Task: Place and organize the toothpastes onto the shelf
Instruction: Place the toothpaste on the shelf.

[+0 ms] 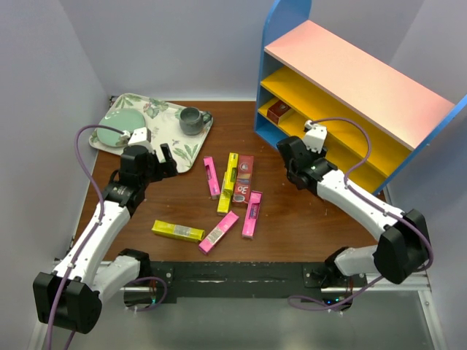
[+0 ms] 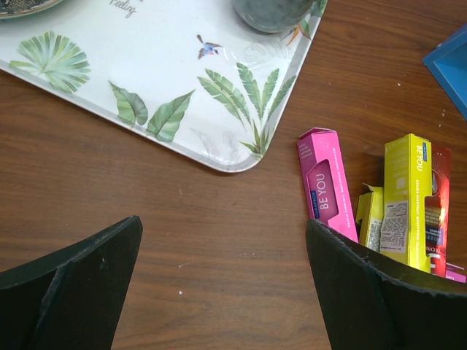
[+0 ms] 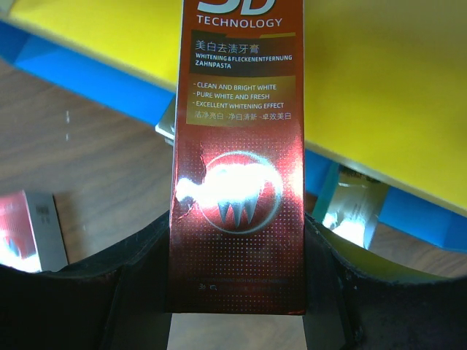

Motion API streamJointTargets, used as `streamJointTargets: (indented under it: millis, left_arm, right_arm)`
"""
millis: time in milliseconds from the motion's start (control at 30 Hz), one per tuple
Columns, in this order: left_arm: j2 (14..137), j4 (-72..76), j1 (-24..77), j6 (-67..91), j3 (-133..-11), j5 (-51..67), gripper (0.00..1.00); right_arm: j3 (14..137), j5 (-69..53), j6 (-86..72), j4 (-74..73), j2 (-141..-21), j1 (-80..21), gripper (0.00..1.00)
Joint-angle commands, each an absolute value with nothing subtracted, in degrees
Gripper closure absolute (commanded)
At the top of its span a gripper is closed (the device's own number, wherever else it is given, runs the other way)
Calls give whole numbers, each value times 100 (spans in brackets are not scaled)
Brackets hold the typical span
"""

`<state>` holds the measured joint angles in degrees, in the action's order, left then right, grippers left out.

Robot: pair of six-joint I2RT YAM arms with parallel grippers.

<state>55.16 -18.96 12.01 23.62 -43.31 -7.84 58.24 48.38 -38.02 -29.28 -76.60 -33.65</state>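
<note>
My right gripper shifts toward the dark red carton on the lower yellow board and outward, onto the board, next, since the board has room beside that carton.
My right gripper (image 3: 237, 292) is shut on a dark red toothpaste carton (image 3: 237, 182), which lies flat between the fingers (image 3: 328, 270), pointing into the shelf (image 3: 379, 87). From above, that gripper (image 1: 292, 164) hovers by the lower yellow boards of the shelf (image 1: 350, 69). One more dark red carton (image 1: 276, 111) lies at the shelf's lower left. Several toothpastes lie loose mid-table: pink (image 1: 211, 176), yellow (image 1: 228, 182), dark red (image 1: 244, 170). My left gripper (image 2: 222, 226) is open over bare wood, left of a pink carton (image 2: 326, 186) and a yellow carton (image 2: 407, 200).
A floral tray (image 1: 157, 117) with a grey mug (image 1: 191, 120) and a green plate (image 1: 117, 131) sits at the back left, just beyond my left gripper (image 1: 166, 159). A teal-and-white carton (image 3: 354, 208) lies across the shelf's blue edge. Walls close in on both sides.
</note>
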Motion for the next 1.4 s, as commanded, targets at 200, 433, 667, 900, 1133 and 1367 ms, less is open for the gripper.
streamJointTargets:
  millis: [200,433,667,900,1133,1367]
  left_arm:
    - [5441,-1775,1143,2426,-4526,-686,0]
    - [5458,-1767,1116,2426,-4518,-633,0]
    - [5484,-1767,1107,2426,-4526,-615,0]
    - [5502,-1758,1090,2426,-4526,-598,0]
    - [5520,-1758,1081,2426,-4518,-598,0]
    - [5537,-1758,1081,2435,-4518,-580,0]
  right_arm:
    - [6916,5519,-4385,-2548,-8410,-2927,75]
    - [6996,5633,-4921,-2680,-8674,-2725,66]
    - [7110,5599,-5116,-2891,-8868,-2725,40]
    - [6786,5256,-4755,-2461,-8491,-2725,17]
    - [6390,4694,-4457,-2127,-7823,-2733,4]
    - [5959,4008,-3929,-2021,-7041,-2733,2]
